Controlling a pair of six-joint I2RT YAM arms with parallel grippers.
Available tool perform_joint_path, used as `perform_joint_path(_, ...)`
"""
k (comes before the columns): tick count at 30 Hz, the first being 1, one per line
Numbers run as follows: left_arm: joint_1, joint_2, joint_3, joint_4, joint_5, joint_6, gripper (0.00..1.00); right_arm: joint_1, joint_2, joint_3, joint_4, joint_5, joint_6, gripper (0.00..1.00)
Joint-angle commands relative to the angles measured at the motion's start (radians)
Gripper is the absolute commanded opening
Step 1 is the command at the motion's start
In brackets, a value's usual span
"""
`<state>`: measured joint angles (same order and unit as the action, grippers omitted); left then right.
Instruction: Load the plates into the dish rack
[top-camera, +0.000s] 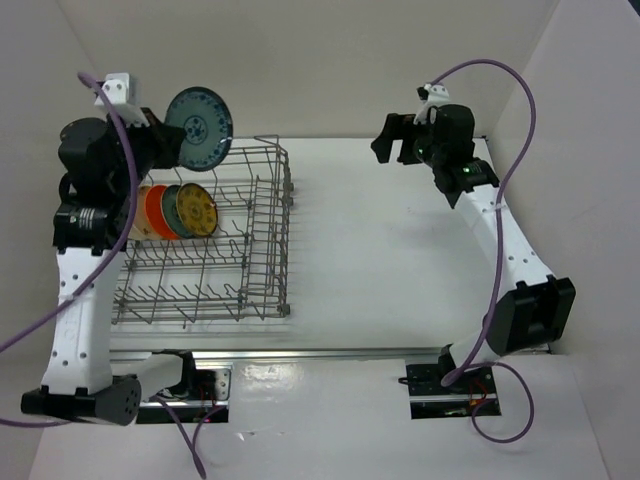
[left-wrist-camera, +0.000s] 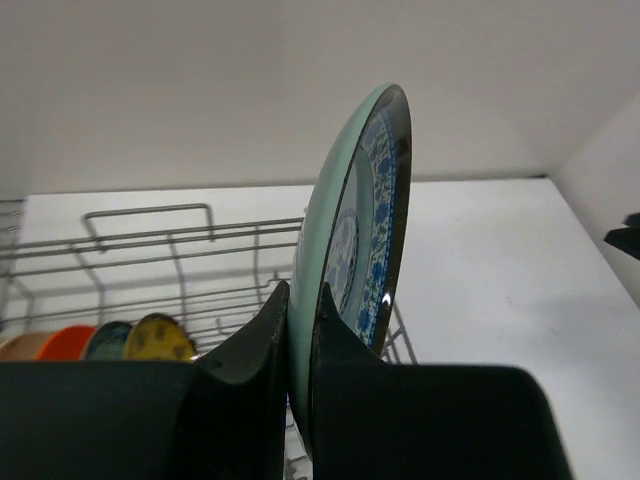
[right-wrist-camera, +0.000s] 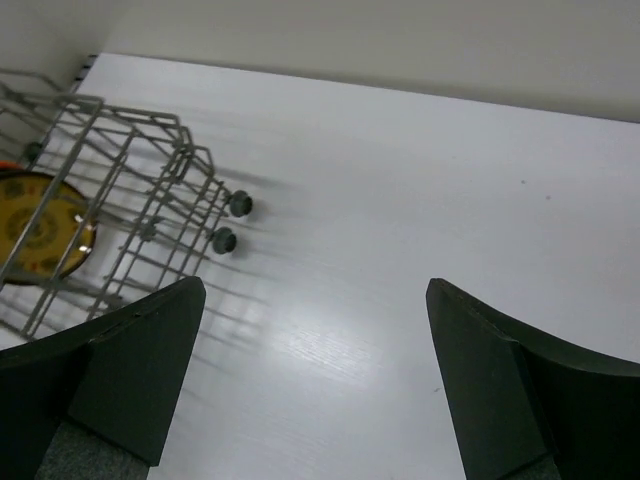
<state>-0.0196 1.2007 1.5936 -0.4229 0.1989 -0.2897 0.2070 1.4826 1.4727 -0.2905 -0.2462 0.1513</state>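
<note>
My left gripper tips downward and lowers to the empty slot beside the yellow patterned plate next and releases its plate's rim, since the row of plates ends there.
The grey wire dish rack (top-camera: 262, 240) stands at the left of the table. In it several plates stand on edge in a row: a cream one (top-camera: 138, 215), an orange-red one (top-camera: 155, 212), and a yellow patterned one (top-camera: 197, 210) at the front. My left gripper (top-camera: 165, 140) is shut on the rim of the blue-and-white plate (top-camera: 200, 116) and holds it upright in the air above the rack's far left corner; it also shows in the left wrist view (left-wrist-camera: 365, 230). My right gripper (top-camera: 392, 140) is open and empty, raised over the far right of the table (right-wrist-camera: 316, 290).
The rack's wheeled corner (right-wrist-camera: 232, 220) shows in the right wrist view. White walls enclose the table at the back and both sides. The arm bases and purple cables (top-camera: 500, 80) sit along the near edge.
</note>
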Motion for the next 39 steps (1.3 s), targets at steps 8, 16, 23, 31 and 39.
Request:
perform_joint_path(8,0.01,0.049,-0.093,-0.241,-0.343,0.107,0.0,0.003,0.214,0.158,-0.127,0.268,-0.004,1.0)
perform_joint_path(16,0.01,0.125,-0.142,-0.194,-0.447,0.204,0.0,0.003,0.255,0.124,-0.104,0.258,0.007,1.0)
perform_joint_path(23,0.01,0.195,-0.172,-0.143,-0.48,0.242,0.0,0.003,0.315,0.155,-0.104,0.259,0.007,1.0)
perform_joint_path(31,0.01,0.299,-0.207,-0.097,-0.443,0.251,0.0,0.003,0.364,0.196,-0.113,0.226,0.007,1.0)
perform_joint_path(39,0.01,0.404,-0.196,-0.086,-0.369,0.218,0.0,0.003,0.386,0.196,-0.091,0.226,0.007,1.0)
